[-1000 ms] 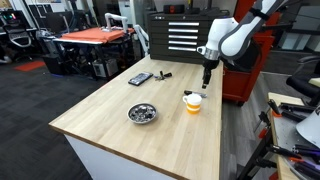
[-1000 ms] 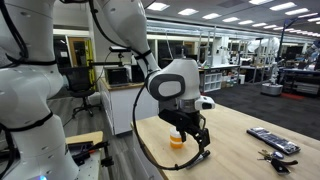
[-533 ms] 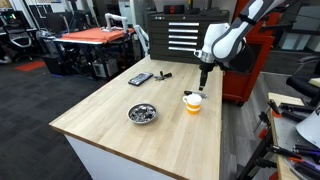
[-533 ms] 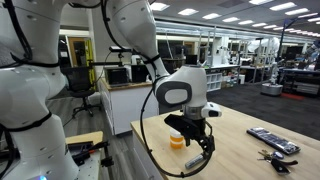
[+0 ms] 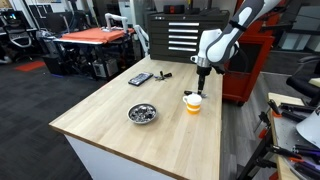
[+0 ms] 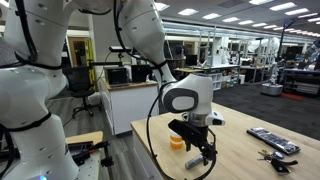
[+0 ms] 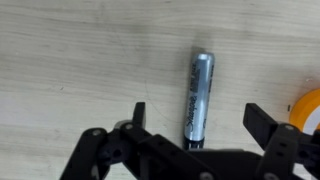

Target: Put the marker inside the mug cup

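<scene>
The marker (image 7: 200,85) lies flat under the gripper and is already lined up between its spread fingers, so the gripper will go down around the marker's grey body and close there.
In the wrist view the marker (image 7: 200,85), a slim grey stick with a dark end, lies flat on the wooden table. It sits between the two spread fingers of my gripper (image 7: 200,116), which is open and holds nothing. The orange mug cup (image 7: 311,106) shows at the right edge of that view, beside the marker. In both exterior views the mug cup (image 5: 193,101) (image 6: 177,141) stands upright on the table, and my gripper (image 5: 199,79) (image 6: 205,156) hangs low just beside it. The marker can be seen in both exterior views.
A shiny metal bowl (image 5: 142,113) sits mid-table. A flat dark remote-like device (image 5: 140,78) (image 6: 272,139) and a small stubby black object (image 5: 165,74) lie further off. The table edge (image 5: 222,120) runs close to the mug cup.
The arm has come down towards the table beside the mug cup. The mug cup and bowl have not moved.
</scene>
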Robot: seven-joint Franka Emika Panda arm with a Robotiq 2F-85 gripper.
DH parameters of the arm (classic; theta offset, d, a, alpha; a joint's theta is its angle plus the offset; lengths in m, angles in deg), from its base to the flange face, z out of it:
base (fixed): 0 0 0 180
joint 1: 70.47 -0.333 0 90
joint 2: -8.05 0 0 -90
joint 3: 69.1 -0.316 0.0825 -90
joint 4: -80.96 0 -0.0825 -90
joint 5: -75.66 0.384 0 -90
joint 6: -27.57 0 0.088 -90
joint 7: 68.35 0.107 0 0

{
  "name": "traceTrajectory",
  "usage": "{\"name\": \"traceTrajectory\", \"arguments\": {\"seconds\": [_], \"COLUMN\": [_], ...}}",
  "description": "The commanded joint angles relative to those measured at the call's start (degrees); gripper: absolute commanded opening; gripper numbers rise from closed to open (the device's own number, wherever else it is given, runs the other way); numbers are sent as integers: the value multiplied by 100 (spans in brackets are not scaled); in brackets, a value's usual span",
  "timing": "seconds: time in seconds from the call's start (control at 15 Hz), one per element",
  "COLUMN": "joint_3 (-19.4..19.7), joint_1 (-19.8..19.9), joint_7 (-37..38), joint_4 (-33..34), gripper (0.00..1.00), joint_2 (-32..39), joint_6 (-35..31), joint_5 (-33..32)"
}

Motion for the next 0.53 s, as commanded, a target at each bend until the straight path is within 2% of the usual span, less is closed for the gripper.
{"name": "traceTrajectory", "arguments": {"seconds": [0.0,0.47], "joint_3": [-130,-199], "joint_1": [142,158], "joint_7": [-17,-62], "joint_4": [261,316], "gripper": [100,100], "joint_2": [141,236], "joint_6": [400,667], "joint_5": [42,152]}}
